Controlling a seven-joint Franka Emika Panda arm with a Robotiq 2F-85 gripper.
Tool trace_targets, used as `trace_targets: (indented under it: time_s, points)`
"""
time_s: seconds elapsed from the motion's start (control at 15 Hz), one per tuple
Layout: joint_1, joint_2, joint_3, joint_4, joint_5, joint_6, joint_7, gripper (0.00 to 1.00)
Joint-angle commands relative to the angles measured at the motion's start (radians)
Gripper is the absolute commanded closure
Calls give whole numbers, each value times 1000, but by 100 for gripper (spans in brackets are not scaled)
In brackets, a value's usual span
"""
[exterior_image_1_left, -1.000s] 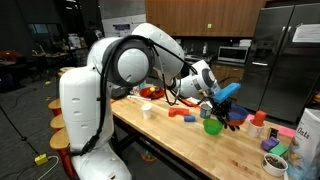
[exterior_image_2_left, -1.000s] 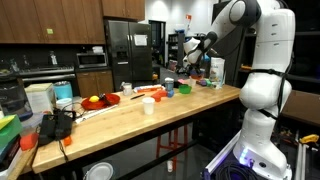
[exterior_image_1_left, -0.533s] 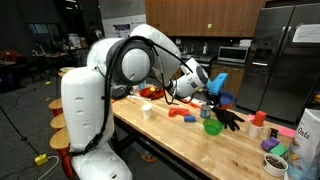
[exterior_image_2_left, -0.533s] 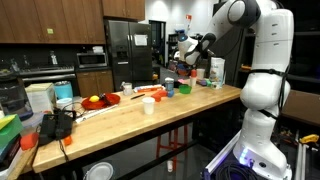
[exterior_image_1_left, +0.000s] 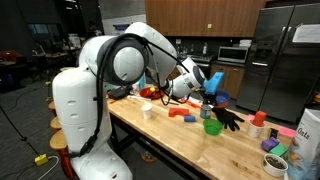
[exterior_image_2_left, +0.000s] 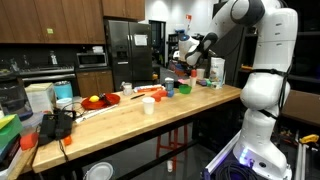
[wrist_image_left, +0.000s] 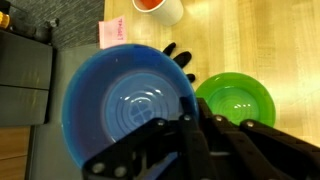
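Observation:
My gripper moves over the green bowl (exterior_image_1_left: 212, 127), toward the right in the wrist view, next, then lowers the blue bowl inside and releases, since the green one sits empty below.
My gripper (wrist_image_left: 190, 125) is shut on the rim of a blue bowl (wrist_image_left: 125, 100), which fills the left half of the wrist view. In an exterior view the blue bowl (exterior_image_1_left: 214, 82) hangs tilted on edge in the gripper (exterior_image_1_left: 205, 88), above the wooden table (exterior_image_1_left: 170, 140). A green bowl (wrist_image_left: 235, 105) rests on the table just beside and below it, and shows as well in an exterior view as the green bowl (exterior_image_1_left: 212, 127). A black glove (wrist_image_left: 178, 58) lies between the two bowls. From the far side, the gripper (exterior_image_2_left: 188, 47) is held high over the table's far end.
A white cup (exterior_image_1_left: 147, 110) and red pieces (exterior_image_1_left: 180, 113) sit nearer the arm's base. An orange-filled cup (wrist_image_left: 160, 8) and a pink pad (wrist_image_left: 113, 32) lie past the bowls. Jars and small bowls (exterior_image_1_left: 272, 150) crowd the table's end. The fridge (exterior_image_1_left: 285, 55) stands behind.
The gripper has lifted the blue bowl up and drawn it back toward the arm, tipping it more upright. The green bowl and glove stayed put.

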Motion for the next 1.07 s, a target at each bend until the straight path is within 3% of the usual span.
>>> trace_targets:
  time_s: [0.0,0.2,0.73,1.0]
  points:
    - [15,-107,3,-65,-16,-33,-7,98]
    - [24,-147,4,-86,20,-53,-6,98]
    - [25,-14,2,-23,492,-200,-201,98]
    - [18,55,8,52,565,-304,-229,98]
